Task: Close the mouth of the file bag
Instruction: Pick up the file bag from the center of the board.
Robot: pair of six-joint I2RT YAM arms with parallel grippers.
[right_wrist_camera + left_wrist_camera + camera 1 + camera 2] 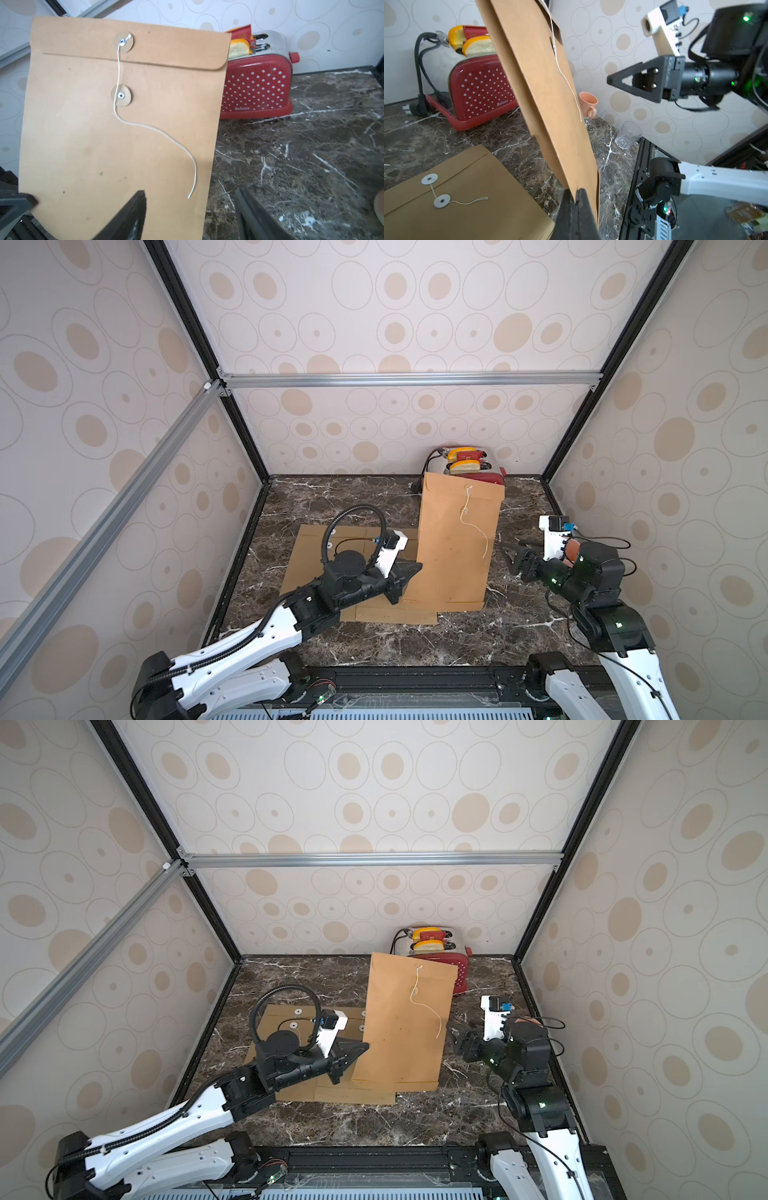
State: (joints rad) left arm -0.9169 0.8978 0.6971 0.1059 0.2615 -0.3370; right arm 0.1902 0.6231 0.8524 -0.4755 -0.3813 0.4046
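The left gripper draws back with the bag next, then opens to release the bag's lower side edge [418, 557] [570, 186], as it lies between its shut fingers.
The brown file bag [453, 539] [403, 1027] is held upright in the air above the marble table. My left gripper [417, 567] [576, 190] is shut on the bag's lower left edge. The flap [128, 52] lies folded down over the mouth. A white string [145, 126] runs from the flap's disc [124, 42] past the lower disc [121, 95] and hangs loose. My right gripper [510, 545] [190, 193] is open and holds nothing. One of its fingers is in front of the bag's face, the other beyond its right edge, with the string's loose end just above between them.
Another brown envelope [316, 572] [456, 197] lies flat under the left arm. A red dotted toaster [255, 89] with bread stands behind the bag at the back wall. A pink cup [588, 104] and a clear glass [628, 135] stand by the right wall.
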